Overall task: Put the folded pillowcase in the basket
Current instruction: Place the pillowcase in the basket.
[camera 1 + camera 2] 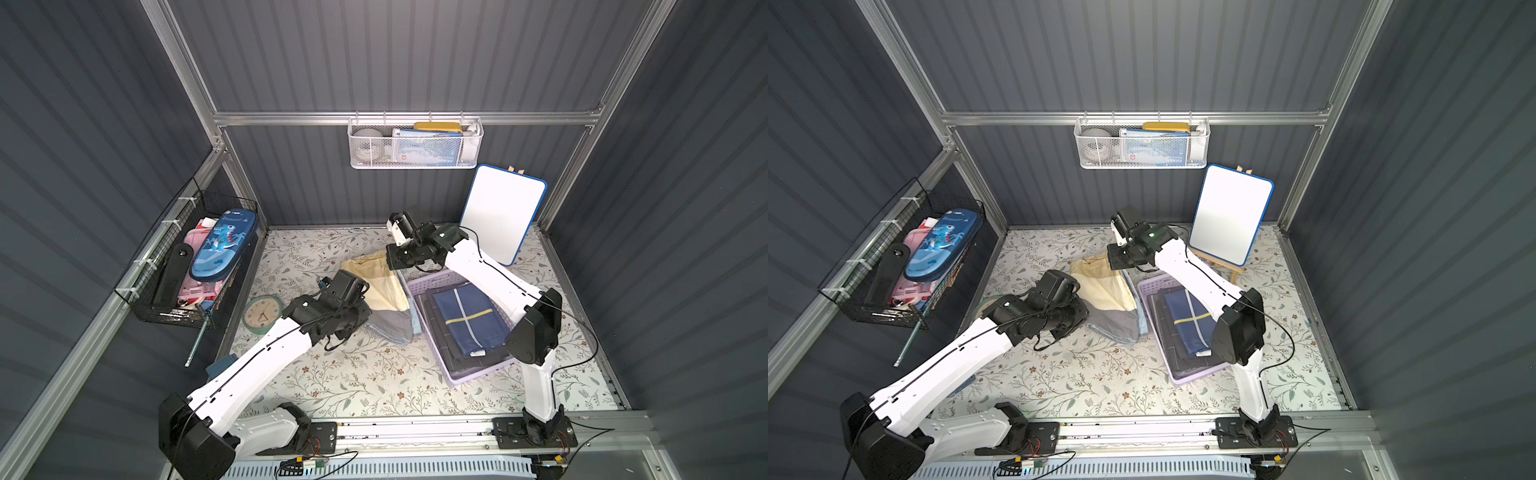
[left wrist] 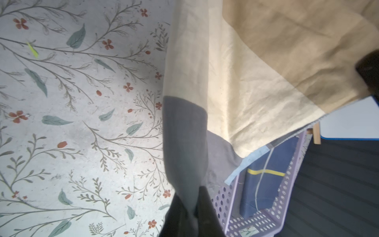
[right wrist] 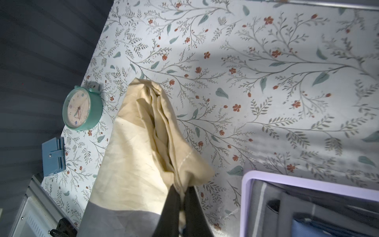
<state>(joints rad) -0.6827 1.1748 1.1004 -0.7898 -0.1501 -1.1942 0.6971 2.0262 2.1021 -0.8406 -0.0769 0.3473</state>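
Note:
The left gripper moves over the basket's rim, goes down into the basket's near end (image 1: 460, 360) (image 2: 241, 218) and releases next, as the pillowcase's grey end still hangs outside the lavender basket.
The folded pillowcase (image 1: 384, 286) (image 1: 1104, 286) is cream and tan with a grey end and a light-blue edge. It hangs between both grippers, just left of the lavender basket (image 1: 478, 374) (image 1: 1183, 376). My left gripper (image 2: 191, 197) is shut on the grey end (image 2: 184, 143). At the far end, my right gripper (image 3: 182, 189) is shut on the bunched cream corner (image 3: 164, 127) beside the basket's rim (image 3: 245, 197). In the left wrist view the cloth's lower edge droops over the basket's perforated wall (image 2: 231, 205). Folded dark-blue cloth with a yellow stripe (image 1: 469, 320) lies in the basket.
A green clock (image 1: 262, 313) (image 3: 82, 108) and a blue wallet (image 3: 53, 157) lie at the table's left. A whiteboard on an easel (image 1: 503, 212) stands behind the basket. A black wire basket (image 1: 195, 270) hangs on the left wall, a white mesh basket (image 1: 415, 143) on the back wall.

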